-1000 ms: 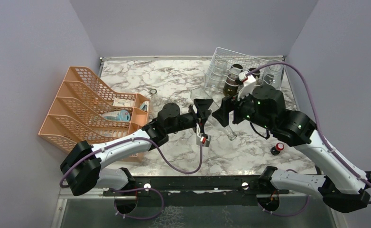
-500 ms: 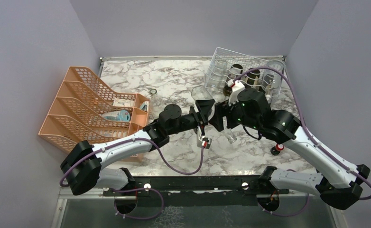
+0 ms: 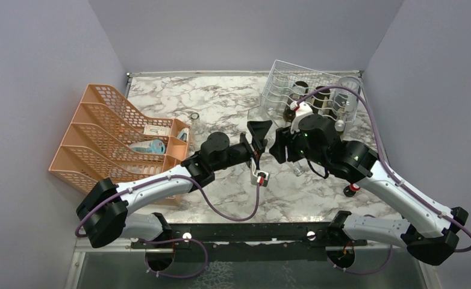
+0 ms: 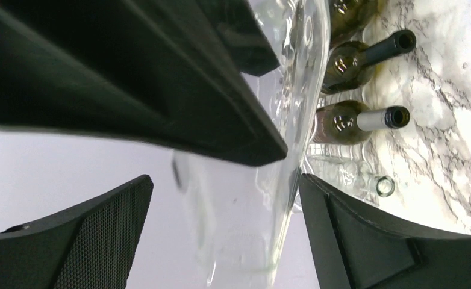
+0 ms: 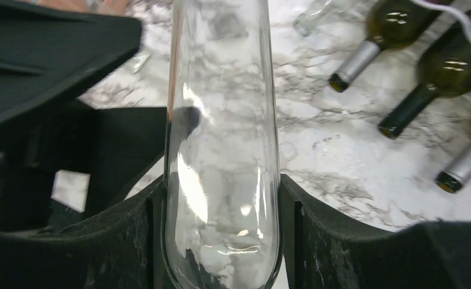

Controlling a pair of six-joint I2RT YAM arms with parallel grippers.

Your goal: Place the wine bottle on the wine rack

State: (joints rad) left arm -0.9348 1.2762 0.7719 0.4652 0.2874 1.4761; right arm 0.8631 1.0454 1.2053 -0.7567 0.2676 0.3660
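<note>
The upper wires of the rack are free beside the clear bottle. I should swing my right gripper outward next, turn it, and lower the bottle onto those wires to let it go.
The wine bottle (image 5: 221,120) is clear glass and is held up over the marble table between the two arms. My right gripper (image 5: 221,198) is shut on it, both pads pressed against its rounded body. My left gripper (image 4: 224,186) is open; the bottle (image 4: 245,229) stands between its wide-spread fingers, with a clear gap on the left side. In the top view the left gripper (image 3: 260,133) and the right gripper (image 3: 278,147) meet nose to nose mid-table. The silvery wire wine rack (image 3: 284,81) stands at the back right, just behind the right gripper.
Dark bottles (image 5: 444,72) and a clear one (image 3: 347,96) lie in the rack with their necks toward me. An orange mesh organizer (image 3: 109,135) fills the left side. A small red-capped object (image 3: 355,188) sits near the right arm. Grey walls close in on three sides.
The right arm moved down to the bottle and its jaws closed on it. The left gripper, half open a second ago, has opened wider.
</note>
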